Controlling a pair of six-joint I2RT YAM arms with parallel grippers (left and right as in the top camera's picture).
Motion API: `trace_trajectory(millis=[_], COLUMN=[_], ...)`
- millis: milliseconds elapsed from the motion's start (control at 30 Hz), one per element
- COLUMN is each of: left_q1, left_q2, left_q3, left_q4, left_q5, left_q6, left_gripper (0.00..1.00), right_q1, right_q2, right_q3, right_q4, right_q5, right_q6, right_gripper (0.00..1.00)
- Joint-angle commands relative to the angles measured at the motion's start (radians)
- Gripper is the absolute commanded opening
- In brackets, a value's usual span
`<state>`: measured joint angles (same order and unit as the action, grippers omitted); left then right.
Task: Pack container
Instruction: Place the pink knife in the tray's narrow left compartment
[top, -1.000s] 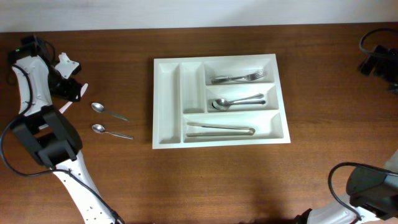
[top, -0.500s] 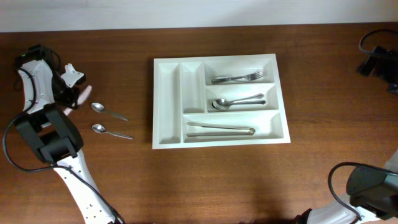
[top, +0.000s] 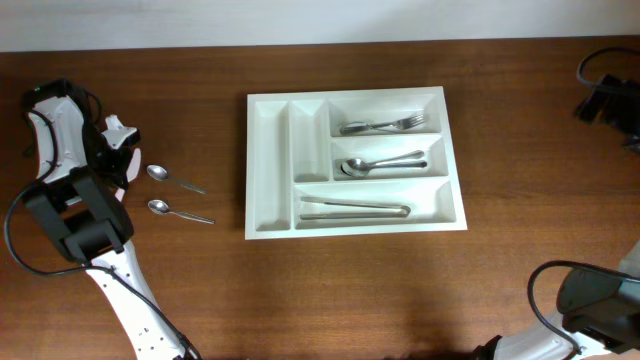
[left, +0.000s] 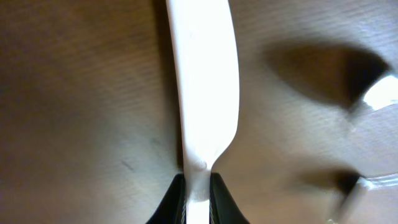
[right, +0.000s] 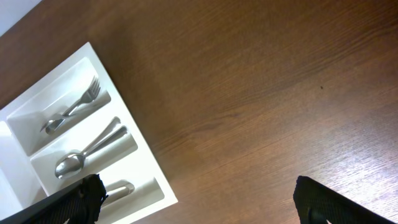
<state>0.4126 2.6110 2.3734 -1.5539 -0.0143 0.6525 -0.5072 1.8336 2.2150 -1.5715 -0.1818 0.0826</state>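
Note:
The robot's left gripper should next move past the teaspoons, toward the right in the overhead view, over the narrow upright section of the container beside the forks, because that section is empty.
The container, a white cutlery tray, lies at the table's middle; its right corner also shows in the right wrist view. Forks, spoons and a long steel piece lie in its three crosswise compartments. Two teaspoons rest on the wood left of it. My left gripper is at the far left, beside the upper teaspoon, shut on a flat white utensil that runs forward from its jaws. My right gripper is open over bare wood, holding nothing.
The two narrow upright compartments of the tray hold nothing. The left arm's white links stand along the table's left edge. Dark gear sits at the far right edge.
The left gripper has shifted a little right and toward the teaspoons, and its jaws have closed on the white utensil. The right arm and the tray are unchanged.

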Motion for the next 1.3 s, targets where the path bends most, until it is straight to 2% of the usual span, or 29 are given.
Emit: trace_trajectory(millis=[0,333,533,800,933,1100,1267], left_q1=[0.001,-0.089,-0.280,-0.552,-0.654,-0.729,-0.738], left_q2=[-0.079,-0.330,-0.356,-0.247,-0.173,-0.097,-0.093], left_q3=[0.092,0.150,0.144,0.142,0.142,0.142,0.144], left_q4=[-0.054,-0.108,-0.095,0.087,0.151,0.193,0.217], left_q5=[0.104,0.335,0.467,0.462,0.407,0.367,0.294], left_q6=[-0.085,-0.145,-0.346,-0.550,-0.665,-0.718,-0.772], left_gripper=[0.02,0.02,0.02,0.02,0.02,0.02,0.04], right_q1=[-0.004,-0.004,-0.004,-0.004,-0.004,-0.004,-0.004], right_q2=[0.002,0.002,0.002,0.002,0.002,0.002,0.002], right_q3=[0.006,0.006,0.006,0.006,0.006,0.006,0.006], right_q4=[-0.004,-0.003,-0.003,-0.004,-0.007,-0.011,-0.011], right_q5=[0.000,-0.036,-0.035,-0.036,-0.036,-0.036,-0.036], right_q6=[0.008,0.008,0.008,0.008,0.008,0.008,0.008], right_gripper=[0.98,0.99,0.99,0.99,0.99,0.99,0.99])
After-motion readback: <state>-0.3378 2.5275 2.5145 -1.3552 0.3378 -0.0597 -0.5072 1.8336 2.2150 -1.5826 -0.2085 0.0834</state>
